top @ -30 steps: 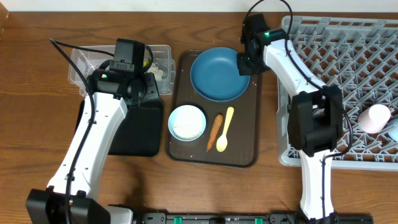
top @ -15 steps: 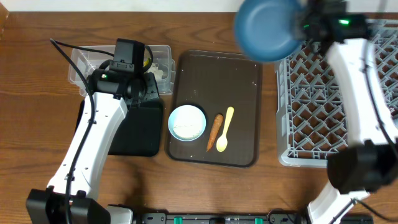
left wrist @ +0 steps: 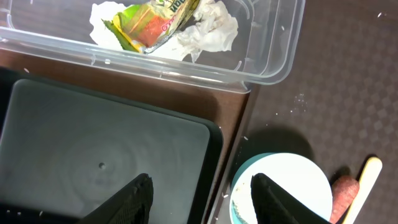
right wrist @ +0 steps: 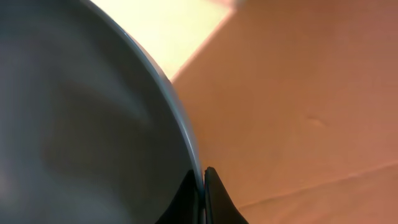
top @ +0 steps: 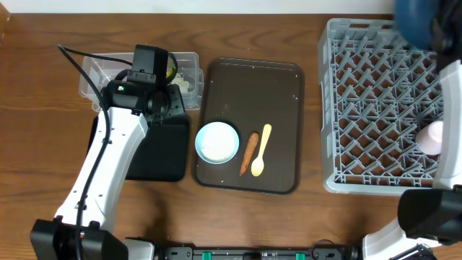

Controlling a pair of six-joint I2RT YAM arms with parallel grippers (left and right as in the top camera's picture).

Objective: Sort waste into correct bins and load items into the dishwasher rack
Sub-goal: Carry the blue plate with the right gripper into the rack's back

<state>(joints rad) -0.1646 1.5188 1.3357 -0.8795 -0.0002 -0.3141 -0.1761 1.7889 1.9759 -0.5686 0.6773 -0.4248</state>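
The right gripper moves down onto the far pegs of the grey dishwasher rack next and releases the dark blue plate's rim, as those pegs lie below the gripper.
My right gripper [right wrist: 202, 186] is shut on the rim of the dark blue plate [right wrist: 87, 124], held high over the far right corner of the grey dishwasher rack [top: 361, 108]; the plate shows at the top right overhead [top: 422, 18]. A pink cup [top: 432, 137] lies in the rack. My left gripper [left wrist: 199, 199] is open and empty over the black tray [left wrist: 106, 155] edge, beside the white bowl [left wrist: 283, 186]. The clear tub [left wrist: 267, 56] holds the wrapper [left wrist: 149, 22] and tissue [left wrist: 211, 31]. The bowl [top: 217, 141], carrot stick [top: 249, 152] and yellow spoon [top: 261, 150] lie on the brown tray [top: 253, 87].
The left arm [top: 108, 166] stretches over the black tray [top: 162, 155] and the clear tub [top: 184, 68]. White rice grains are in the bowl on the brown serving tray. A wooden table [top: 43, 87] lies around everything.
My right gripper has lifted the blue plate off the brown tray and carried it right and up, over the rack's far right corner. The left arm has not moved.
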